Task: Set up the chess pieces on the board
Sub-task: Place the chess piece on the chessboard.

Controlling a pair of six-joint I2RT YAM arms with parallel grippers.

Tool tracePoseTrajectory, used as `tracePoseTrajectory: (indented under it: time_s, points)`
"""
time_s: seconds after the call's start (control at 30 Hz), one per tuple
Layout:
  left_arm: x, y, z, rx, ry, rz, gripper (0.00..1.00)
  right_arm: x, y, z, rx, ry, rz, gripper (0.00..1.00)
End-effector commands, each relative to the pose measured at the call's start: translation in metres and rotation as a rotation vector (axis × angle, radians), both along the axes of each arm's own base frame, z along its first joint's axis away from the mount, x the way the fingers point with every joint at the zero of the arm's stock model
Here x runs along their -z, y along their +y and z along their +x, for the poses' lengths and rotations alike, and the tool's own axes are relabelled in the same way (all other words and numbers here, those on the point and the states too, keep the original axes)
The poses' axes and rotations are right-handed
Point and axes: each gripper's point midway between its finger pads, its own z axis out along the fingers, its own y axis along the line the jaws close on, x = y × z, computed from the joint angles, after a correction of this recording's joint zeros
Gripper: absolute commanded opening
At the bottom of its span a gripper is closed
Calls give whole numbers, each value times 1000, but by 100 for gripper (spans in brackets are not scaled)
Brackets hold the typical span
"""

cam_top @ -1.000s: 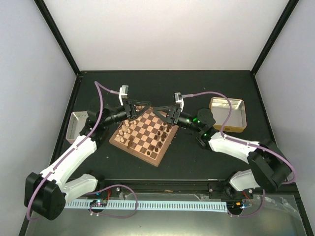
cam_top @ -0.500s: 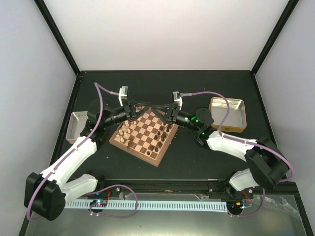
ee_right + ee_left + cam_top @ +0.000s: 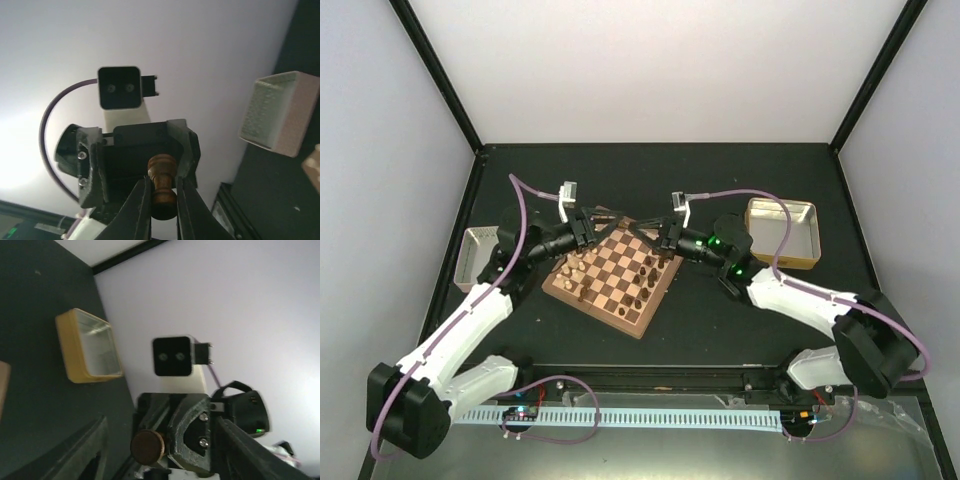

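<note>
The corner square of the board's dark side lies below my right gripper and to its right in the top view. My right gripper should next turn fingers-down, lower to that square and release.
The board lies at an angle in mid-table, with pale chess pieces along its left side and dark ones on its right. Above the board's far corner the two grippers meet tip to tip. My right gripper is shut on a dark brown chess piece, pinching its narrow waist. My left gripper faces it with its fingers spread wide. In the left wrist view the piece's round base shows between them, touching neither.
A gold metal tray stands right of the board. A pale grey tray stands at the table's left edge. Black frame posts rise at the back corners, and a cable rail runs along the near edge.
The right gripper has closed on the dark piece while the left gripper, shut a second ago, has opened off it. Both grippers have stayed over the board's far corner.
</note>
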Motion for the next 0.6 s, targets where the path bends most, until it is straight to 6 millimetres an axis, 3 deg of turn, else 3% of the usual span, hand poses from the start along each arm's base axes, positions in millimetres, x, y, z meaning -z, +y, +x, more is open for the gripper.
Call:
tracePoseTrajectory:
  time_s: [0.0,0.13,0.3,0.47,0.57]
  points:
    - [14,23,12,-152,-33,154,64,30,-9,5,29,22,-230,2]
    - [34,50,16,-279,-76,345,70,67,-33,18,72,-19,-588,2]
    - [57,86,13,-389,-148,622,71,124,-80,29,61,-7,-1017,2]
    - [69,110,9,-440,-185,790,72,161,-105,44,18,1,-1316,2]
    - [73,115,9,-452,-191,826,72,172,-114,60,40,5,-1433,1]
